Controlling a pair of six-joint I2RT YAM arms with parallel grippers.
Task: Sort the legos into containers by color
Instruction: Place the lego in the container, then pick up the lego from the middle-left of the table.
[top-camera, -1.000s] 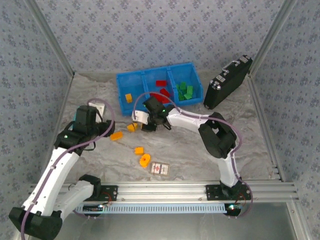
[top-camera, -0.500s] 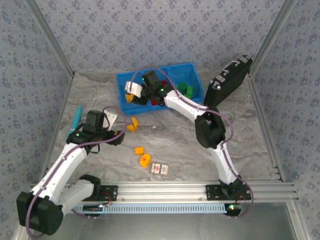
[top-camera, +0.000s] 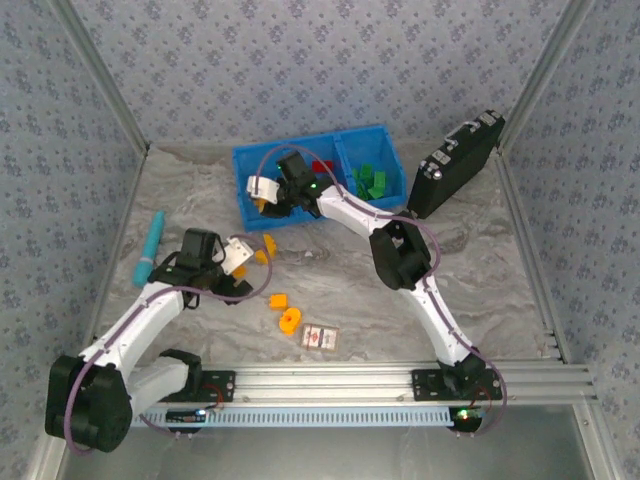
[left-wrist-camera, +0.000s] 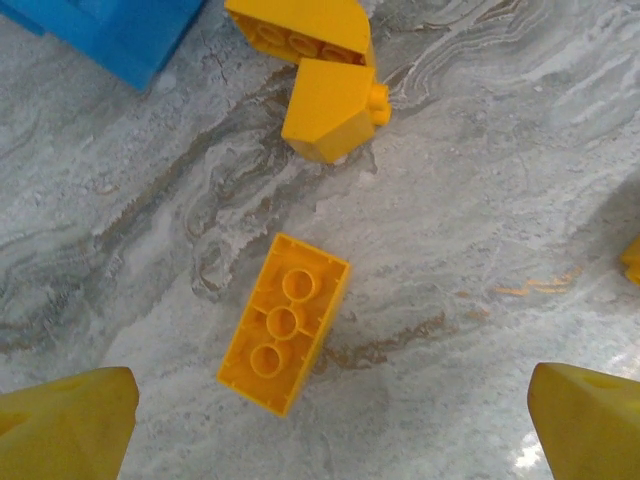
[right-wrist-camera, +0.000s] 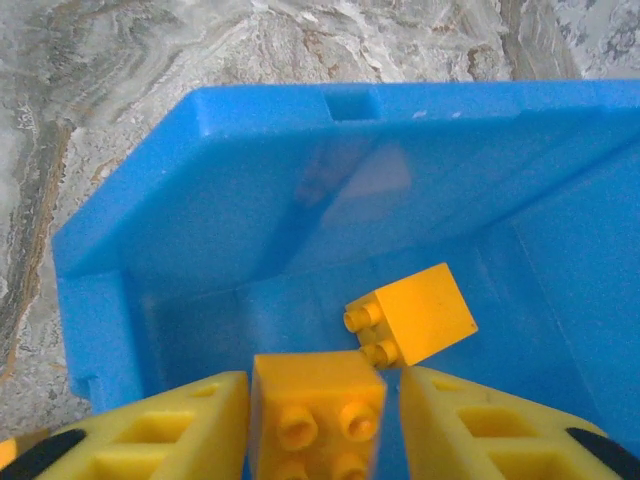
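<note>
The upturned yellow brick lies slanted between my fingers, so my left gripper will lower and turn to straddle its long sides.
The blue tray stands at the back, with green legos in its right compartment and red ones in the middle. My right gripper hangs over the left compartment. Its jaws have parted, and a yellow brick sits between them with a gap on the right side. Another yellow brick lies on the compartment floor. My left gripper is wide open over an upturned yellow brick on the table. Two more yellow bricks lie just beyond it.
On the table lie a yellow brick, a round yellow piece and a red-patterned card box. A teal tube lies at the left. A black case leans at the back right. Metal frame rails border the table.
My right gripper carried a yellow brick from the table up over the tray's left compartment and loosened its jaws. My left gripper opened wide and moved right over a yellow brick.
</note>
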